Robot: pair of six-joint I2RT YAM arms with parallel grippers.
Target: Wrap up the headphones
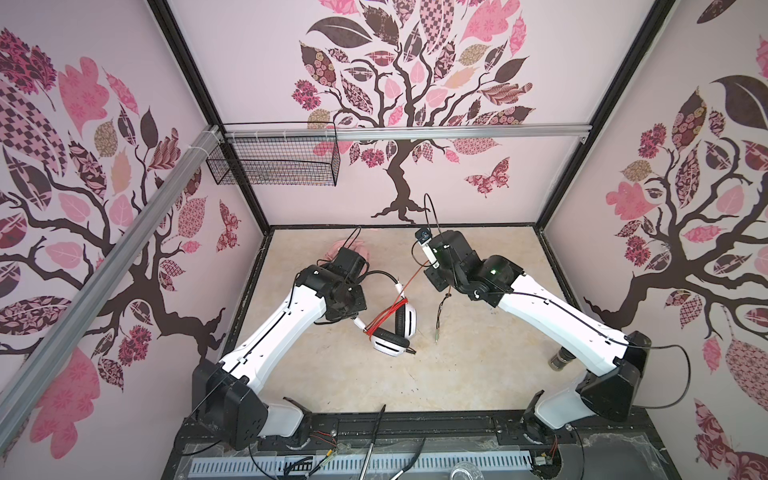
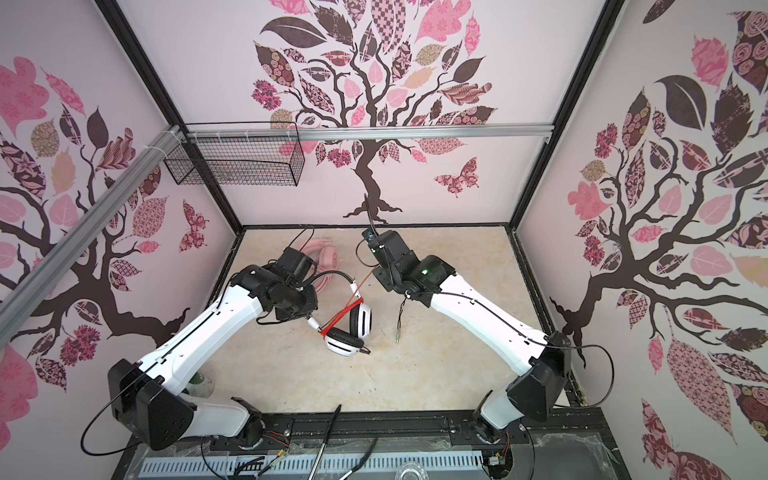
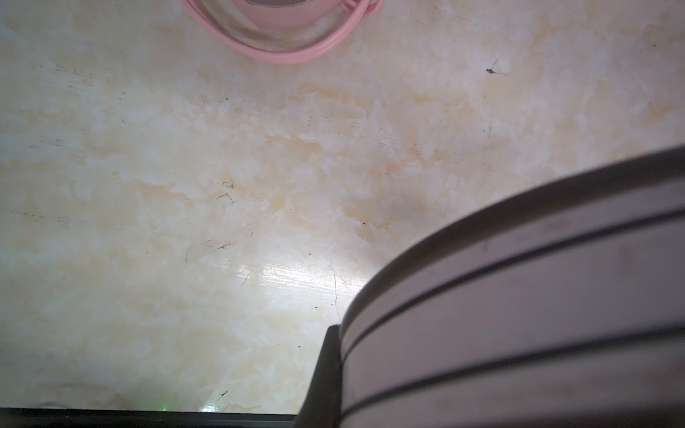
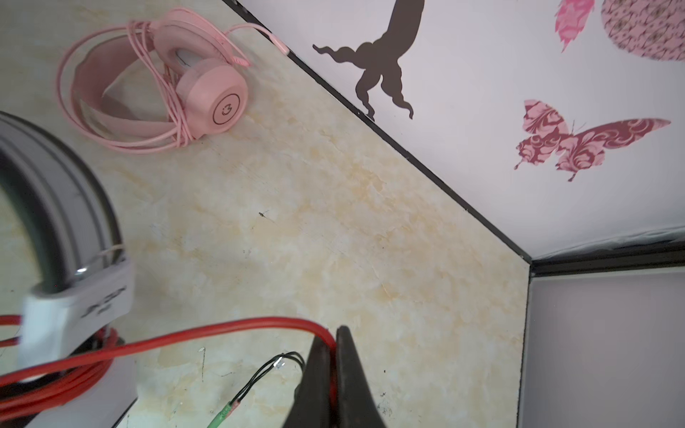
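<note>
Several turns span the earcups, so I next need to draw my right gripper away from the held headphones, over the bare tabletop beside them, and release the cord.
The white-and-black headphones (image 1: pixel 405 320) (image 2: pixel 360 321) are held up mid-table, with several turns of their orange-red cord (image 1: pixel 386 318) (image 2: pixel 343 319) wound across between the earcups. My left gripper (image 3: pixel 339 333) is shut on their striped headband (image 3: pixel 519 296); only one dark finger shows there. My right gripper (image 4: pixel 335 333) (image 1: pixel 432 272) (image 2: pixel 380 274) is shut on the cord (image 4: pixel 222 328), which runs taut from the headphones. The cord's thin black tail and plugs (image 4: pixel 230 407) (image 1: pixel 438 328) dangle below it. The pink headphones (image 4: pixel 207 92) (image 2: pixel 320 253) lie at the back, their pink cord wound round them.
A black wire basket (image 1: pixel 274 158) hangs on the back wall's rail at the left. A small dark cylinder (image 1: pixel 559 359) stands behind my right arm, and a pale bottle-like object (image 2: pixel 199 384) sits by my left arm's base. Patterned walls enclose the marbled tabletop (image 1: pixel 478 365).
</note>
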